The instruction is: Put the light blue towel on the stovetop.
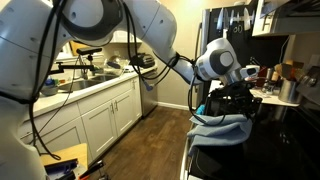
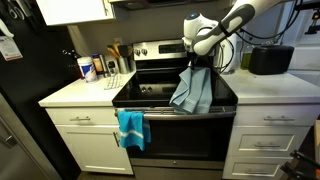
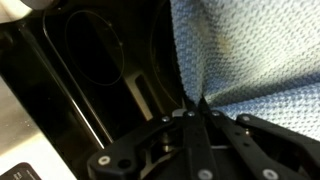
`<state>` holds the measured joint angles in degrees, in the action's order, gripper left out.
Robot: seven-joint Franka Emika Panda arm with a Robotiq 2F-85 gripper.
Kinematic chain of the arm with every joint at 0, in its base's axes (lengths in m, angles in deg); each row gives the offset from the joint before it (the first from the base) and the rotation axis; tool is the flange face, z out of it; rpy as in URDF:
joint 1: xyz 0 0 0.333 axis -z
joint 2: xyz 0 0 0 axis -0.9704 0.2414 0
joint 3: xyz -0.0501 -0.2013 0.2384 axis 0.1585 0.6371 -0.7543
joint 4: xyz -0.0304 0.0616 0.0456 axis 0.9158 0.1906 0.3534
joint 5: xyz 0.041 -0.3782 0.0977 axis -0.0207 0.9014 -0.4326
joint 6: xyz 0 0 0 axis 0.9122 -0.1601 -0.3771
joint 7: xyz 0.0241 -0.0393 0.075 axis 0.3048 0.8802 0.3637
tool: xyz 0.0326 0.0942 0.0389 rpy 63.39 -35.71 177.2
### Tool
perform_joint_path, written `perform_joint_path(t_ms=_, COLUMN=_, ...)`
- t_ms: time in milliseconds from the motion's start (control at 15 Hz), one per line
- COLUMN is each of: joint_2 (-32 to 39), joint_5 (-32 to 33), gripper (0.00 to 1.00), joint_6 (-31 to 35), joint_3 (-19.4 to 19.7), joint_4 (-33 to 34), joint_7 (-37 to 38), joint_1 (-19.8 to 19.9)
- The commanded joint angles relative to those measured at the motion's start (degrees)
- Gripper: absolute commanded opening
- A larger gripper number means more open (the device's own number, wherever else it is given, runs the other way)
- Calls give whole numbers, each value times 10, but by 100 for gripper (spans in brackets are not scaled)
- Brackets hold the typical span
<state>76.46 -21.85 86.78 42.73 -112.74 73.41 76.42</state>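
The gripper moves outward toward the control panel next and releases the light blue towel, since the rear of the glass stovetop lies outward of the gripper.
The light blue towel hangs from my gripper over the black glass stovetop, its lower edge draping on the front right of the cooktop. In the wrist view the towel fills the upper right, and the gripper fingers are pinched together on its fold above the stovetop. The towel also shows bunched below the gripper in an exterior view.
A brighter blue towel hangs on the oven door handle. Bottles and a utensil holder stand on the counter beside the stove. A black appliance sits on the counter at the other side. White cabinets line the kitchen.
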Motion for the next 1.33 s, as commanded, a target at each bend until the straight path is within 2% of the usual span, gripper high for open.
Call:
perform_joint_path(t_ms=0, joint_2=43, joint_5=-28, gripper=1, joint_6=-15, joint_3=-12, joint_4=81, joint_7=-42, joint_1=26)
perform_joint_path(t_ms=333, joint_2=101, joint_5=-40, gripper=1, joint_6=-48, joint_3=-14, joint_4=195, joint_7=-67, joint_1=43)
perform_joint_path(t_ms=667, joint_2=148, joint_5=-50, gripper=1, joint_6=-81, joint_3=-16, joint_4=282, joint_7=-83, joint_1=43)
perform_joint_path(t_ms=733, joint_2=157, joint_5=-53, gripper=30, joint_6=-92, joint_3=-18, joint_4=297, joint_7=-84, joint_1=42)
perform_joint_path(t_ms=867, joint_2=172, joint_5=-55, gripper=35, joint_6=-109, joint_3=-19, joint_4=322, joint_7=-82, joint_1=40)
perform_joint_path(t_ms=1267, joint_2=191, joint_5=-49, gripper=74, joint_6=-149, joint_3=-17, joint_4=366, joint_7=-66, joint_1=25)
